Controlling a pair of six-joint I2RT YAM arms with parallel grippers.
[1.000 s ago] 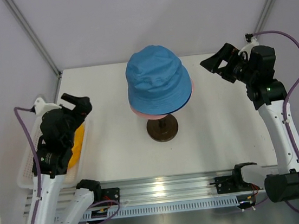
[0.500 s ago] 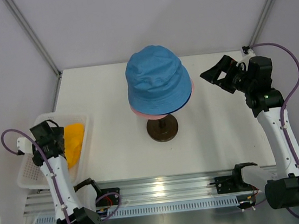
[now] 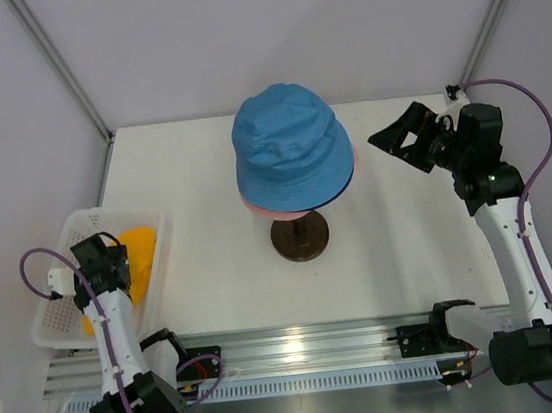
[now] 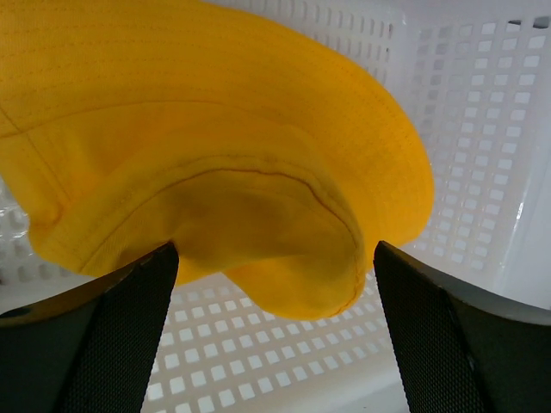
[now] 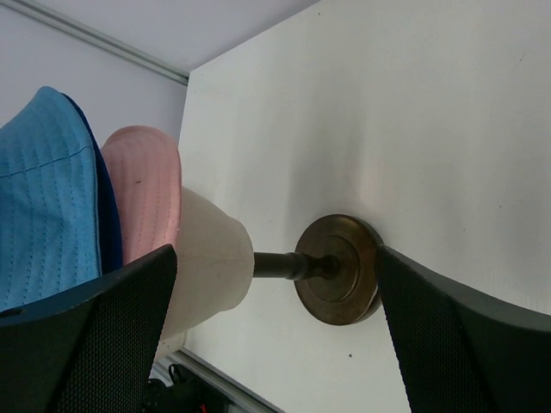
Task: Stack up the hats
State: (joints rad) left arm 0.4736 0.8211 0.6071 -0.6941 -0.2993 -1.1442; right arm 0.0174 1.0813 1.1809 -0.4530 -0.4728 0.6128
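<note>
My left gripper is open, with the folded rim of the yellow-orange hat [image 3: 139,258] between its fingers. It needs to go down deeper into the white basket [image 3: 78,231], onto that rim.
The light blue hat [image 3: 292,149] sits on top of a stack on the mannequin head, with the navy blue hat's brim [image 3: 350,179] and the pink hat's brim [image 3: 259,207] showing under it. The right wrist view shows the light blue [image 5: 43,198], navy [image 5: 108,215] and pink [image 5: 146,189] hats from the side. The yellow-orange hat [image 3: 139,258] lies in the white basket [image 3: 78,231]. My left gripper [image 3: 110,265] is open, low in the basket, its fingers either side of the yellow hat's brim [image 4: 284,258]. My right gripper [image 3: 404,137] is open and empty, right of the stack.
The cream mannequin head [image 5: 207,258] stands on a thin post with a dark round base [image 3: 300,236] at the table's middle; the base also shows in the right wrist view [image 5: 340,271]. The basket's perforated wall [image 4: 482,129] surrounds the left gripper. Grey walls close in the table.
My left arm has swung back and down into the basket, over the yellow hat. My right gripper shifted slightly down over the last second and has almost stopped.
</note>
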